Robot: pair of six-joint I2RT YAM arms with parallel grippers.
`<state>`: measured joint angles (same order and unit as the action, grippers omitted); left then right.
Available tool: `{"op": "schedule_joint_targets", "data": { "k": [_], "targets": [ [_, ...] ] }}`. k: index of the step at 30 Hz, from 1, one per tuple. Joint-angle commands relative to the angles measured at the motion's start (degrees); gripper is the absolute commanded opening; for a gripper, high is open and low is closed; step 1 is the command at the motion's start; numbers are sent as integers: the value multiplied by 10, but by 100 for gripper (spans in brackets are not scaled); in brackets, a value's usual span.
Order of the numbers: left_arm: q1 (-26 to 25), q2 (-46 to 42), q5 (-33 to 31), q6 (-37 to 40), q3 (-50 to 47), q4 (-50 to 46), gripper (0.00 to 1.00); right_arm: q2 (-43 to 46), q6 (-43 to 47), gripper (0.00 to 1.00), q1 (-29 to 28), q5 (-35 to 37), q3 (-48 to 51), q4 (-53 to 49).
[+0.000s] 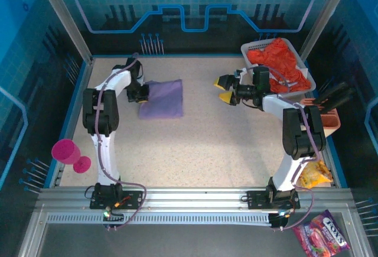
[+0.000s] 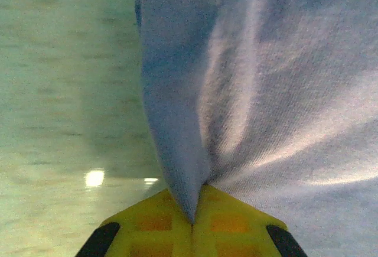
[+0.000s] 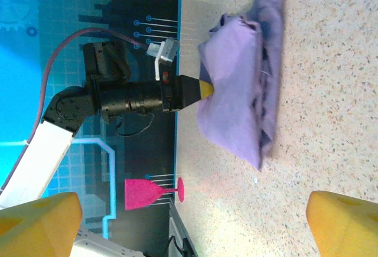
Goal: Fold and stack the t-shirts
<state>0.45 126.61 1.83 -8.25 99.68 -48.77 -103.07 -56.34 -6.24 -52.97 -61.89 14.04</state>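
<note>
My left gripper should drag the folded shirt toward the bare part by the tabletop's goblet-side edge (image 1: 103, 72) (image 2: 65, 103) and let go of it there, because the tabletop beside the shirt is free.
The lavender-purple t-shirt (image 1: 163, 98) lies folded into a rough rectangle on the table's left half, its print hidden. My left gripper (image 1: 143, 93) is at the shirt's left edge and is shut on a fold of the purple cloth (image 2: 195, 168); the right wrist view shows its yellow tip against the shirt (image 3: 236, 85). The orange-red t-shirt (image 1: 282, 63) is bunched in the white basket (image 1: 310, 80) at the back right. My right gripper (image 1: 225, 89) hangs open over bare table left of the basket, its yellow fingertips (image 3: 41, 221) wide apart with nothing between them.
A pink plastic goblet (image 1: 69, 153) stands at the table's left edge. An orange-pink tray (image 1: 331, 122) sits at the right edge behind the right arm, with snack packets (image 1: 322, 236) near the front right corner. Open tabletop (image 1: 201, 145) lies between the arms.
</note>
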Motion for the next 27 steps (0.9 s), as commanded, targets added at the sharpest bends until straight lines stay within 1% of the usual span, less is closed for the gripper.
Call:
{"op": "schedule_joint_targets", "data": {
  "k": [1,4,7,10,12,13,16,18,20,24,25,27],
  "targets": [
    [24,2,-119,51,19,-42,0,27,36,98,8,-5,3,-46],
    [38,10,-182,81,41,-42,0,24,42,98,7,-3,4,-57],
    [62,25,-199,101,67,-37,0,23,63,98,4,-3,-6,-91],
    [88,54,-235,113,111,-51,0,25,98,98,1,6,-25,-147],
    [103,80,-239,122,151,-66,0,25,114,98,-3,11,-34,-171],
    [112,93,-239,121,168,-72,0,23,118,98,-6,11,-38,-178],
    [128,120,-280,108,214,-84,0,15,125,98,-11,14,-47,-196],
    [132,121,-293,119,217,-65,0,14,131,98,-16,20,-51,-208],
    [132,123,-291,133,218,-53,1,12,141,98,-23,25,-64,-228],
    [132,124,-300,125,211,-39,4,10,144,98,-34,33,-76,-240],
    [132,125,-306,123,209,-35,8,10,144,98,-37,33,-78,-241],
    [132,128,-324,120,212,-36,32,10,145,98,-42,34,-78,-241]
  ]
}}
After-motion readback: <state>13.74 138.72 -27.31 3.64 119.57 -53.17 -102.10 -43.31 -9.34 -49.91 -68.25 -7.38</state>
